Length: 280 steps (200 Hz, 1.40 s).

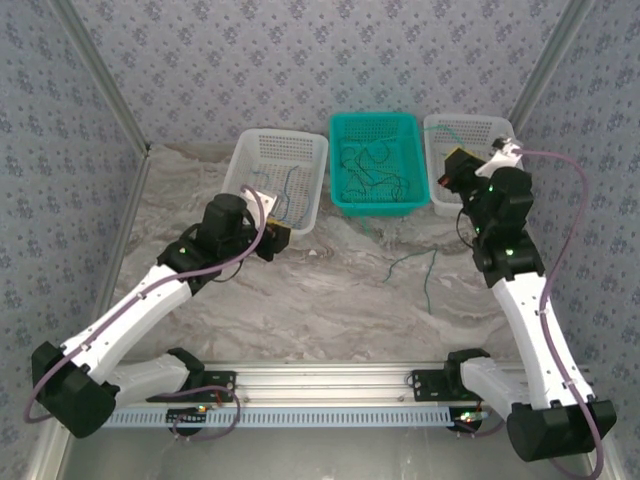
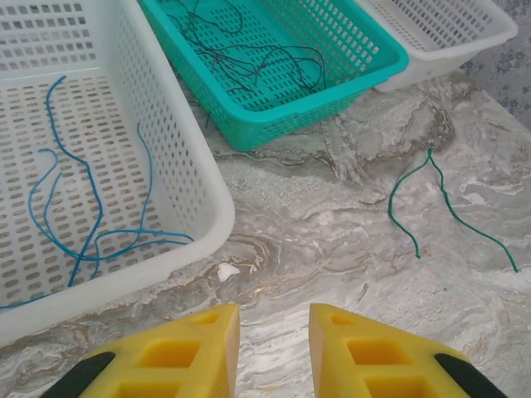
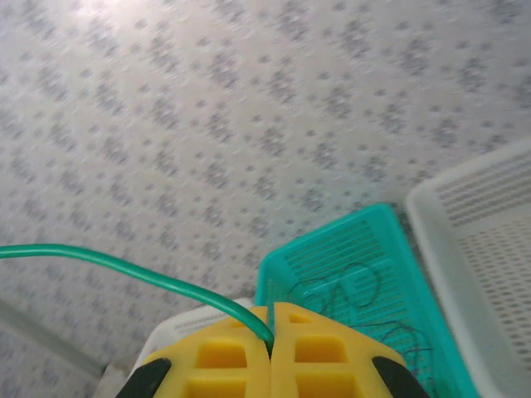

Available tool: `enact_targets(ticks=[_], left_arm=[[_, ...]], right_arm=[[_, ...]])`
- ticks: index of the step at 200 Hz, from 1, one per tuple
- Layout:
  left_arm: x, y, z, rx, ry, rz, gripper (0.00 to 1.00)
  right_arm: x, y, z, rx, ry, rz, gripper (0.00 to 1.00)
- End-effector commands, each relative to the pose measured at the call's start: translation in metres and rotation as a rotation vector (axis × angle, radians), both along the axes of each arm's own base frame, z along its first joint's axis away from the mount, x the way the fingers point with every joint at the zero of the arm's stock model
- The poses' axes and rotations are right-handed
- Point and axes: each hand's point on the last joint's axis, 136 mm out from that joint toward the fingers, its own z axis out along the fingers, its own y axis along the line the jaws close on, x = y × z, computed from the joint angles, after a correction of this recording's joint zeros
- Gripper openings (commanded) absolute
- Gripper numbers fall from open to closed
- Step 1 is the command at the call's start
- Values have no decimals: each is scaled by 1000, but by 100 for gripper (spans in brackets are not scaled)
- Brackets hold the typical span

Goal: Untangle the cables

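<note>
My right gripper moves toward the white basket's side next, tilting down over the white basket beneath to release the held cable, since that cable reaches toward the teal basket (image 1: 372,207).
A tangle of dark and teal cables (image 1: 375,175) lies in the teal basket (image 1: 372,207), and it also shows in the left wrist view (image 2: 249,58). Blue cables (image 2: 91,240) curl in the left white basket (image 2: 195,178). A loose green cable (image 2: 448,207) lies on the marble table (image 1: 425,270). My left gripper (image 2: 274,332) hovers open over bare table by the left white basket's corner (image 1: 278,236), with nothing between its fingers. My right gripper (image 3: 271,327) is shut on a green cable (image 3: 124,269), raised over the right white basket (image 1: 450,170).
Three baskets stand in a row at the back: white (image 1: 305,140), teal, white (image 1: 470,122). Patterned walls close in behind and at both sides. The marble table (image 1: 300,300) spreads out in front of the baskets.
</note>
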Motion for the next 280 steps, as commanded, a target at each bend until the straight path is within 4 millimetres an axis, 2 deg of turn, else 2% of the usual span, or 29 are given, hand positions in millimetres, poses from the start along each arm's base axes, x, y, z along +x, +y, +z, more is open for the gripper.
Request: enact_targets(ticks=[1,36,57,89,120,130,180,190,192,198,226,249,270,280], left_arm=[[-6,7,15,-38,-51,18,29],[-11,7,12,-87,-45,19,33],[-13,5,10,-112,-31,10,35],[-17,4,4,-137,-14,10,39],[-20,6,2,-145,-10,9,44],[-22,4,2,-152,-10,-2,48],[-27,2,8,-176,-32,-29,66],[-28,3,9,-176,-35,-28,67],[-29,3,9,-176,-35,-28,68],[-29,4,8,-173,-33,-25,68],[-31,7,7,-163,-36,-18,68],[-29,9,6,-152,-43,-11,68],[-26,8,6,-150,-47,-8,68],[-25,6,4,-151,-44,-10,68]], right_arm=[[4,-37,-21,98,130,-167,0],[16,-74,-39,245,188,-304,0],[25,-90,-65,385,221,-336,0],[38,-113,-108,474,276,-382,0],[54,-134,-137,565,320,-397,0],[59,-140,-149,582,352,-420,0],[97,-165,-183,550,417,-469,0],[103,-170,-198,546,450,-479,0],[108,-173,-190,544,433,-475,0],[114,-176,-191,544,438,-473,0],[132,-195,-215,591,483,-492,0],[142,-203,-230,608,526,-507,0],[148,-202,-238,616,568,-501,16],[149,-202,-235,615,556,-496,27]])
